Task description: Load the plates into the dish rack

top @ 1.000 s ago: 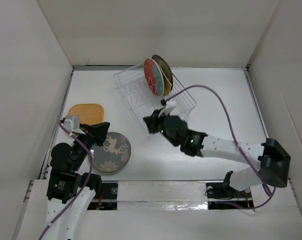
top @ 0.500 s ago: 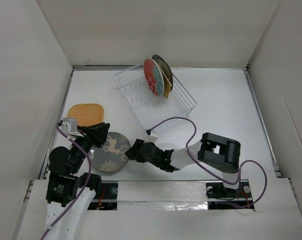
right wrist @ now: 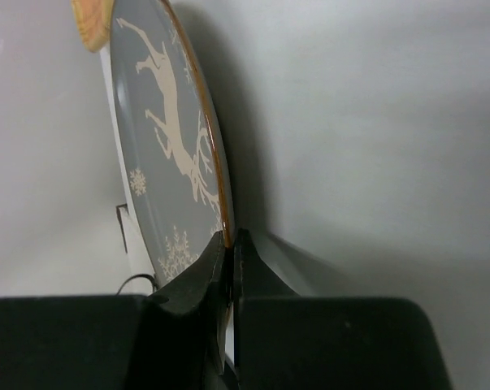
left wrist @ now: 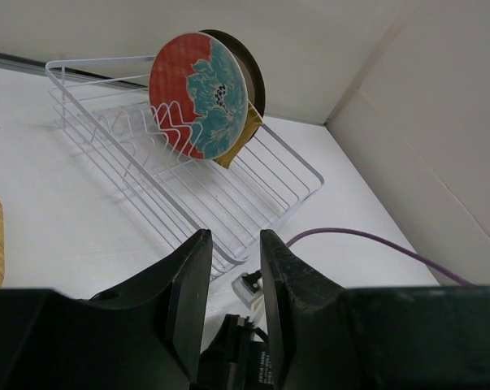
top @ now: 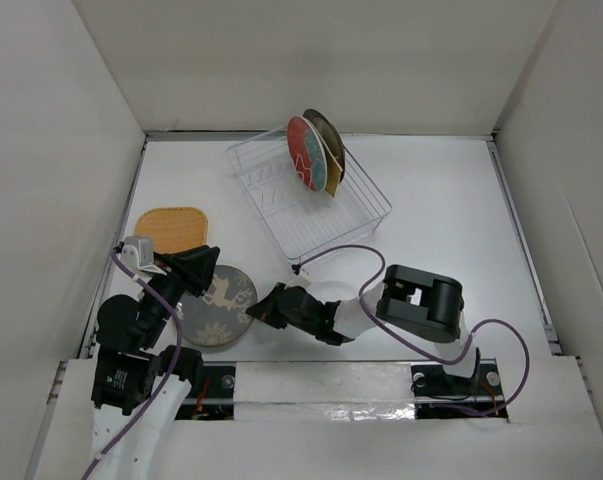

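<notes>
The right gripper lifts outward next, lowers the deer plate [top: 219, 305] into the free slots beside the red-and-teal plate [top: 305, 153] and releases it, since those slots lie outward of it.
The dark grey deer plate [top: 219, 305] lies on the table at the near left. My right gripper [top: 268, 308] is shut on its right rim; the right wrist view shows the fingers pinching the edge [right wrist: 230, 240] of the plate [right wrist: 159, 162]. My left gripper [top: 196, 268] hovers over the plate's far left edge, open and empty [left wrist: 232, 237]. The dish rack [top: 311, 215] stands at the back centre. In it stand the red-and-teal plate [top: 305, 153] and the brown metallic plate [top: 328, 138], with a yellow woven plate [left wrist: 236, 148] between them. A second woven plate [top: 173, 228] lies flat at the left.
White walls close in the table on the left, the back and the right. The right arm's purple cable [top: 366, 255] loops over the table by the rack's near corner. The arm bases sit at the near edge.
My right arm has swung from the rack's near corner down and left to the deer plate and closed on its right rim. The left gripper has barely moved.
</notes>
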Motion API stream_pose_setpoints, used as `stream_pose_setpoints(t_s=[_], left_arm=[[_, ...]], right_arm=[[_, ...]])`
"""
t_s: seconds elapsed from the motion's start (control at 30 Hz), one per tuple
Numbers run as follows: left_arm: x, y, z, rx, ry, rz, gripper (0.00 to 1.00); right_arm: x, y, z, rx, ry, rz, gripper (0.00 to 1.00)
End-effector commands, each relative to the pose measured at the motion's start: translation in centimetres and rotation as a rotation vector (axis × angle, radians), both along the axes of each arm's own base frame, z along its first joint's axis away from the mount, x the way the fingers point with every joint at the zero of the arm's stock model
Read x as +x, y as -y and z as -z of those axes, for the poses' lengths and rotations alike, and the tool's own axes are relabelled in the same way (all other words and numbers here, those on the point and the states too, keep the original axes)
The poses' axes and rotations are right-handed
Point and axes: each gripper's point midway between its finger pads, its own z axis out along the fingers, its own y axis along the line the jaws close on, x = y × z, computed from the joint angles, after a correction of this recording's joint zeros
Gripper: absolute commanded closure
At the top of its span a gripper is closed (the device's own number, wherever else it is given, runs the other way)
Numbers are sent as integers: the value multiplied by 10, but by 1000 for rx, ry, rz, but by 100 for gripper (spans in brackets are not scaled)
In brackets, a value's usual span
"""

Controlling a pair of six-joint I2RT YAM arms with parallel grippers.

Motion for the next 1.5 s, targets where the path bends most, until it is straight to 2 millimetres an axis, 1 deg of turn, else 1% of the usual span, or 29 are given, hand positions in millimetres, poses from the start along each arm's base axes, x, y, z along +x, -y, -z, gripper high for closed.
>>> stream_pose_setpoints(t_s=[0.0, 0.1, 0.13, 0.2, 0.23, 0.3, 0.4, 0.43, 0.47, 0.5, 0.53, 0.57, 0.6, 0.63, 0.67, 0.7, 0.73, 0.77, 0.8, 0.83, 0.87, 0.93, 0.97, 1.0, 1.03, 1.07, 1.1, 1.27, 1.47], left_arm=[[-2, -1, -12, -10, 52, -3, 72], [-1, -1, -11, -10, 51, -6, 72], [-1, -2, -11, -10, 51, -9, 72], [-1, -3, -12, -13, 53, -13, 72], [-1, -3, -12, -13, 50, -18, 72], [-1, -6, -14, -16, 53, -31, 71], [-3, -8, -16, -23, 62, -43, 70], [-3, -8, -15, -23, 62, -45, 69], [-3, -9, -16, -24, 64, -48, 68], [-3, -9, -15, -24, 62, -48, 68], [-3, -9, -15, -25, 62, -48, 68], [-3, -9, -15, -25, 62, -48, 67], [-2, -9, -15, -25, 60, -48, 67], [-2, -8, -14, -22, 58, -46, 67], [-2, -8, -14, -22, 56, -45, 67], [-2, -8, -14, -21, 55, -42, 67], [-2, -8, -14, -22, 58, -42, 66], [-1, -7, -14, -21, 53, -40, 66], [-1, -7, -13, -20, 52, -39, 66], [-1, -7, -13, -18, 50, -39, 66], [0, -7, -13, -18, 48, -41, 66], [1, -7, -12, -17, 45, -39, 66], [1, -6, -11, -16, 42, -39, 65], [2, -6, -11, -16, 41, -39, 65], [2, -6, -11, -15, 39, -38, 65], [2, -6, -10, -14, 36, -38, 65], [2, -6, -11, -15, 38, -38, 65], [4, -5, -9, -11, 29, -33, 65], [7, -6, -7, -8, 21, -42, 65]], right_arm=[[-12, 18, -25, 5, 65, -4, 100], [-24, 25, -55, -21, 197, -51, 100], [-29, 25, -85, 10, 247, -69, 100], [-22, 34, -115, -4, 354, -59, 100], [-21, 41, -145, 26, 396, -49, 100], [-11, 55, -175, -15, 504, -11, 100], [30, 92, -234, -98, 668, 106, 100], [42, 103, -244, -142, 704, 138, 100], [68, 122, -257, -223, 776, 185, 100], [81, 128, -268, -259, 808, 203, 100], [94, 132, -295, -263, 852, 239, 100], [108, 141, -304, -348, 918, 261, 100], [132, 149, -303, -424, 936, 291, 100], [145, 152, -332, -430, 973, 335, 100], [159, 160, -337, -524, 1012, 359, 100], [182, 162, -329, -605, 1016, 375, 100], [194, 164, -335, -644, 1032, 390, 100], [215, 170, -345, -723, 1060, 423, 100], [216, 173, -363, -731, 1091, 445, 100], [235, 175, -353, -795, 1084, 455, 100], [244, 181, -373, -823, 1112, 491, 100], [260, 185, -380, -862, 1128, 514, 100], [277, 185, -367, -914, 1122, 488, 100], [283, 187, -382, -909, 1135, 508, 100], [289, 187, -381, -921, 1135, 505, 100], [300, 185, -370, -961, 1134, 478, 100], [302, 182, -374, -961, 1143, 476, 100], [316, 172, -342, -1004, 1126, 413, 100], [324, 146, -283, -1054, 1083, 321, 100]])
